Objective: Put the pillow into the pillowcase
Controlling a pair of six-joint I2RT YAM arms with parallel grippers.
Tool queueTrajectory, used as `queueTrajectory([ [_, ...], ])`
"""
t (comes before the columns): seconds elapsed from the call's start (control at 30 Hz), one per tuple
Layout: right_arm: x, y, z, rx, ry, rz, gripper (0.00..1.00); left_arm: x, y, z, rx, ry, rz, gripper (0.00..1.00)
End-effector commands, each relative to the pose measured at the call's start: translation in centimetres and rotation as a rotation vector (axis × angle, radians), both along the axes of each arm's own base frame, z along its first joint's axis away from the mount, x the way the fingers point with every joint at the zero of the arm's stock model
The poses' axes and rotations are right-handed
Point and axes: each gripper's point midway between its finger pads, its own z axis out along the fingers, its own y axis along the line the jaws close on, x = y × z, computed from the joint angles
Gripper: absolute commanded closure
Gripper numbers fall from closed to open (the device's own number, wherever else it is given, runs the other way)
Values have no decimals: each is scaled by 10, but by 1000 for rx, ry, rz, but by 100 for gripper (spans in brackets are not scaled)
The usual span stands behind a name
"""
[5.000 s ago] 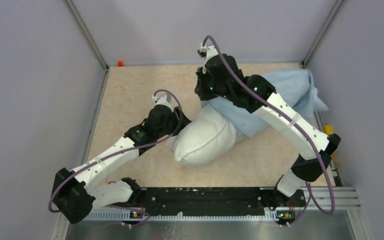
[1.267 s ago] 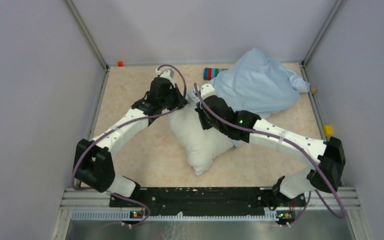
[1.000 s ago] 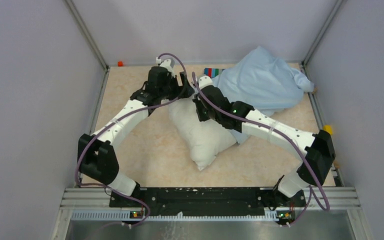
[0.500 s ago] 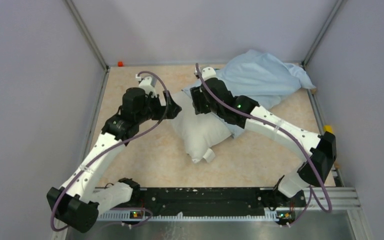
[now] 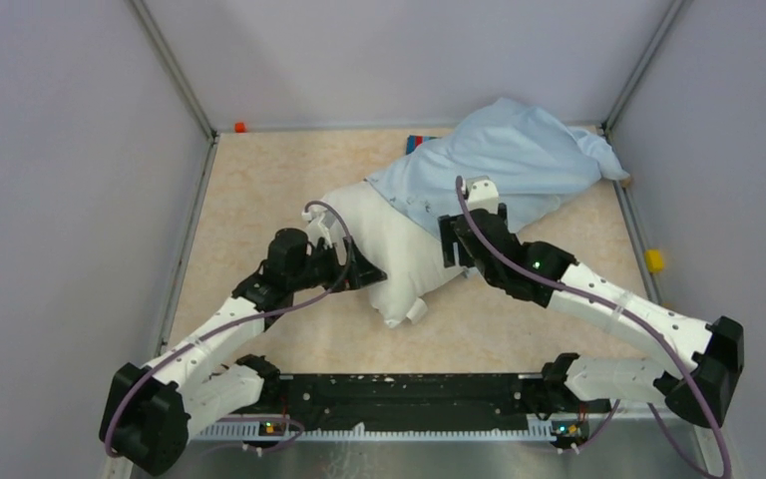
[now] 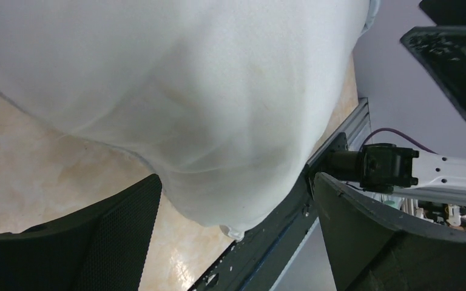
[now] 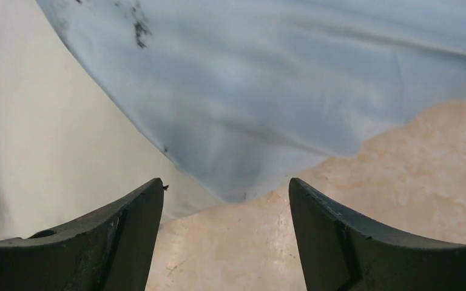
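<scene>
My right gripper moves down onto the pillowcase's near edge (image 7: 224, 189) next and closes, since the edge lies below it with its tip showing between the open fingers.
The off-white pillow (image 5: 391, 261) lies slanted mid-table. Its far end sits under the limp light-blue pillowcase (image 5: 504, 165), which spreads toward the back right corner. My left gripper (image 5: 361, 274) is open at the pillow's near left side. In the left wrist view the pillow (image 6: 176, 91) bulges between the wide-spread fingers (image 6: 106, 239) of that gripper (image 6: 236, 179). My right gripper (image 5: 452, 247) hovers open at the pillowcase's near edge. In the right wrist view this gripper (image 7: 224, 183) has bare table between its fingers, the pillowcase (image 7: 279, 85) ahead and the pillow (image 7: 42, 121) to the left.
A striped coloured object (image 5: 416, 141) peeks out behind the pillowcase. A small red piece (image 5: 240, 127) sits in the back left corner and a yellow one (image 5: 654, 260) by the right wall. Grey walls enclose the tan table (image 5: 259, 190). A black rail (image 5: 409, 389) runs along the near edge.
Both arms drew back from the pillow's far end toward the near side. The right gripper opened, and the pillowcase now lies over the pillow's far end. The left gripper dropped beside the pillow.
</scene>
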Motion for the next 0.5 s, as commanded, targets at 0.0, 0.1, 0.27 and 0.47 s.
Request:
queueTrajectory([
  [0.0,-6,-13,-10,66,-6,-58,25,14,-16,13,-90,-69,20,1],
  [0.1,-10,-12,-24,74,6,-42,25,24,-12,-15,-15,-3,84,2],
  [0.27,-8,-1,-40,89,6,-1,23,34,-13,-37,41,65,112,39],
  [0.47,8,-10,-60,-1,1,-109,21,38,-8,-47,97,91,138,89],
])
